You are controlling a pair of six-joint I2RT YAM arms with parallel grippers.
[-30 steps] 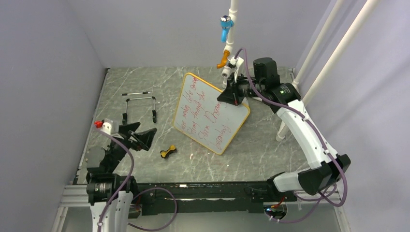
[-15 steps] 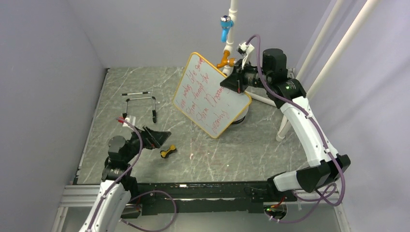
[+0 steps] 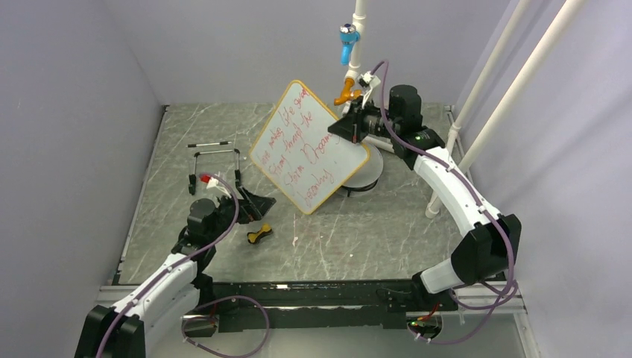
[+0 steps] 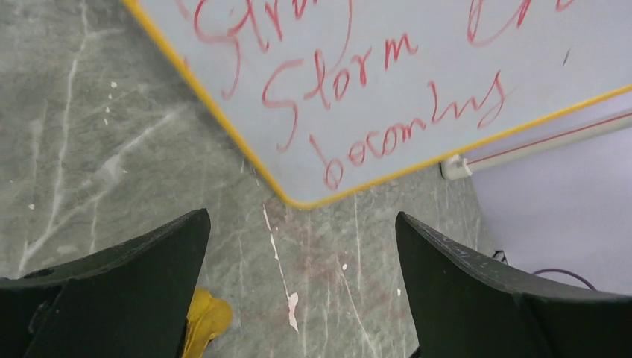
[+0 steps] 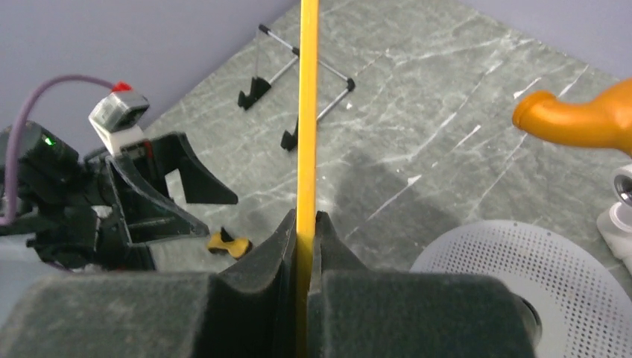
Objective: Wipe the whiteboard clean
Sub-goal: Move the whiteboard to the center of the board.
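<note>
The whiteboard [image 3: 309, 145] hangs tilted with one corner lowest, so the robot's right gripper next has to swing back toward the near edge of the grey disc [image 3: 364, 189], turn the whiteboard upright and then release it.
The whiteboard [image 3: 309, 145], white with an orange-tan frame and red handwriting, is held tilted above the table, its lowest corner near the surface. My right gripper [image 3: 352, 127] is shut on its upper right edge; the right wrist view shows the frame edge-on [image 5: 306, 112] between the pads. My left gripper [image 3: 257, 205] is open and empty, low over the table just left of the board's lower corner. The left wrist view shows the board's lower part [image 4: 387, 82] ahead of its fingers [image 4: 134, 283].
A small yellow piece [image 3: 258, 235] lies on the table by my left gripper and shows in the left wrist view [image 4: 205, 321]. A round grey perforated disc [image 3: 367, 171] sits behind the board. A silver wire stand [image 3: 216, 160] with black feet lies at the left. White poles [image 3: 477, 134] stand at the right.
My right gripper has kept the whiteboard off the table and swung it left, tilting it. My left arm has reached forward and right, bringing its open gripper toward the board's lower corner.
</note>
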